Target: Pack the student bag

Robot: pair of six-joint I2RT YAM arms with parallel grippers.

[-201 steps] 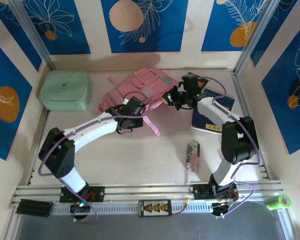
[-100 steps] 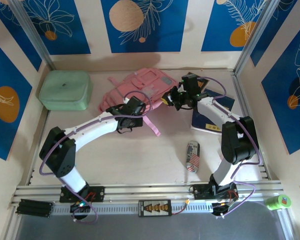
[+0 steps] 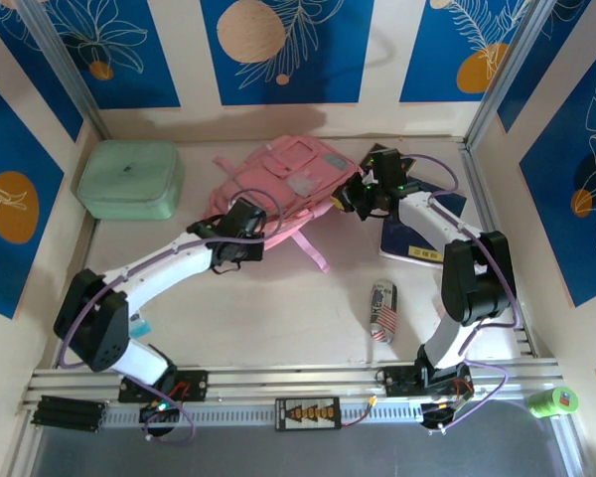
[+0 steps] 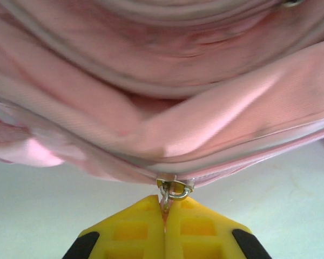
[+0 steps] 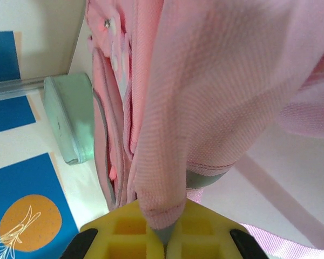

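Observation:
The right gripper shifts slightly toward the bag's body [image 3: 300,179] with the lifted pink fold next and releases it, since my left gripper already holds the zipper pull.
The pink student bag [image 3: 283,179] lies at the back middle of the table, straps trailing toward the front. My left gripper [image 3: 240,214] sits at the bag's near left edge, shut on the metal zipper pull [image 4: 173,191] of a zip along the pink seam [image 4: 167,135]. My right gripper [image 3: 350,195] is at the bag's right edge, shut on a fold of pink fabric [image 5: 167,210] with a grey trim tip, and lifts that edge. The student bag [image 5: 205,86] hangs above the right jaws.
A mint green case [image 3: 129,179] stands at the back left, also seen as the green case [image 5: 70,116] beyond the bag. A dark blue book [image 3: 417,234] lies under the right arm. A small can [image 3: 382,310] lies at the front right. A green tape roll [image 3: 553,401] rests off the table.
The left gripper has moved left and slightly to the front along the bag's edge. The right gripper has pulled the bag's right edge slightly right; the bag looks fuller.

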